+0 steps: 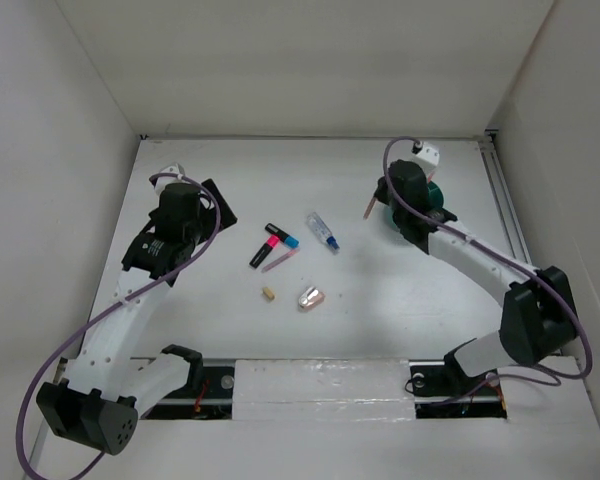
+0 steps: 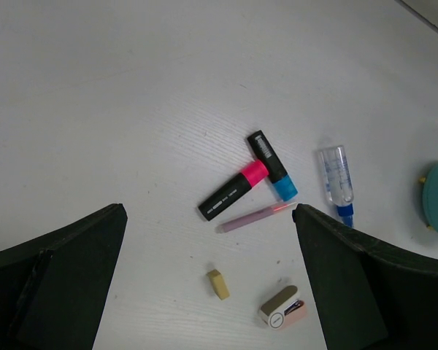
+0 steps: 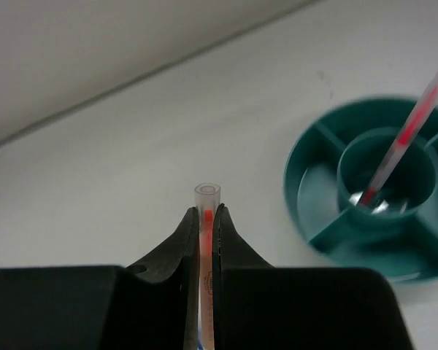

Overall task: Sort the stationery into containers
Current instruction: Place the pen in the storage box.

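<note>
I will swing my right gripper to the right in the top view and turn it over the bowl's centre cup [image 3: 391, 175] to let go of the pen, because another one leans there.
My right gripper [image 3: 206, 211] is shut on a thin pink pen [image 3: 208, 195], whose clear end sticks out past the fingertips. It hangs to the left of the teal bowl [image 3: 317, 197], apart from it. A second pink pen [image 3: 405, 138] leans in the bowl's centre cup. My left gripper [image 2: 209, 214] stands open above the table, holding nothing. Below it lie a pink-capped marker [image 2: 233, 191], a blue-capped marker [image 2: 272, 165], another pink pen [image 2: 255, 216], a clear blue-capped tube [image 2: 336, 175], a tan block [image 2: 218, 284] and a silver-pink oval piece [image 2: 283, 308].
In the top view the loose items lie mid-table between the arms, round the markers [image 1: 270, 245]. The bowl [image 1: 437, 193] sits at the back right, mostly hidden by the right arm. White walls close in the table at the back and both sides.
</note>
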